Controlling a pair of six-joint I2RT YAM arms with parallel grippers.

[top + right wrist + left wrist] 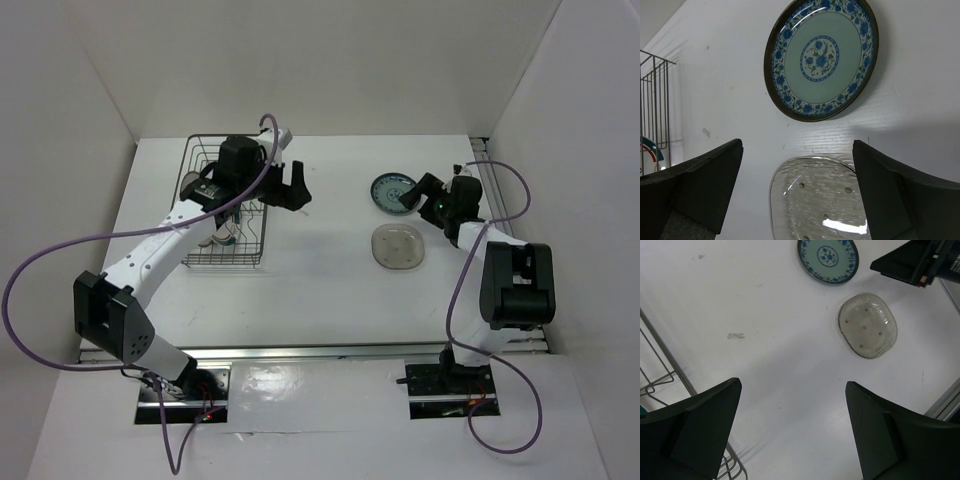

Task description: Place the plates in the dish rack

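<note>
My right gripper moves back and down astride the translucent grey plate's rim farthest from the rack next and closes, since bare table borders it.
The dark wire dish rack (250, 255) stands at the left, and a white plate with a green-and-red rim (224, 234) stands upright inside it. Two plates lie flat on the table at the right: a teal patterned plate (388, 190) (828, 259) (821, 57) and, nearer, a translucent grey plate (397, 246) (867, 325) (820, 200). My left gripper (285, 193) (792, 385) is open and empty, just right of the rack over bare table. My right gripper (418, 194) (797, 145) is open and empty too, hovering by the teal plate's right edge and looking down on both plates.
White walls close in the table at the back and on both sides. A rack corner wire (670, 365) (655, 100) shows at the left of both wrist views. The right arm's fingers (905, 262) show at the top right of the left wrist view.
</note>
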